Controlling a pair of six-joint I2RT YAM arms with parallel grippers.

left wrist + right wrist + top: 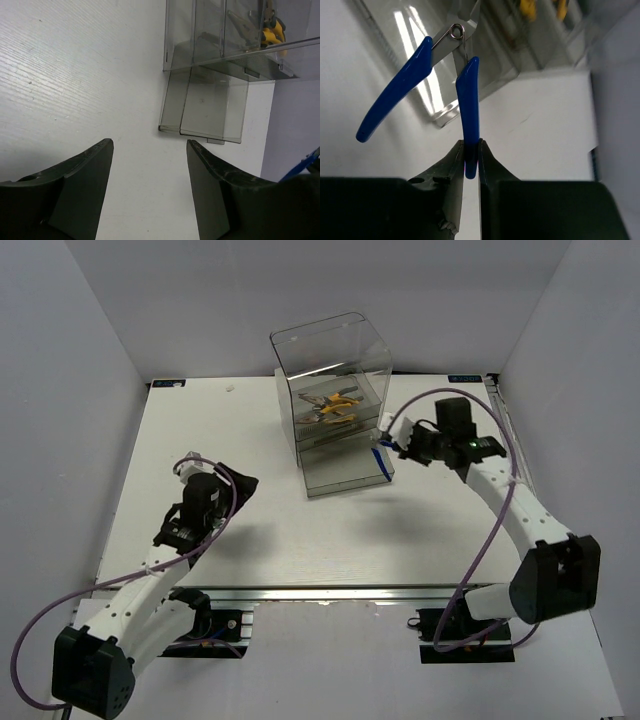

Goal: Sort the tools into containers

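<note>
Next I should shift my right gripper to the left in the top view and lower over the open drawer's bottom, then release it, as the cutters' handles overhang the drawer's edge.
The clear smoky cabinet (335, 390) stands at the back middle, with its lowest drawer (345, 472) pulled out toward me. Yellow and orange handled tools (335, 405) lie in an upper drawer. My right gripper (471, 150) is shut on one handle of the blue-handled cutters (467, 105), holding them beside the open drawer's right edge (385, 452). My left gripper (150, 145) is open and empty over the bare table, left of the cabinet; it shows in the top view (190, 468). The open drawer (210, 107) looks empty. No hex keys show.
White walls close in the table on the left, back and right. A dark patch (238, 485) lies by the left gripper. The table's near edge is a metal rail (330, 592) with both arm bases.
</note>
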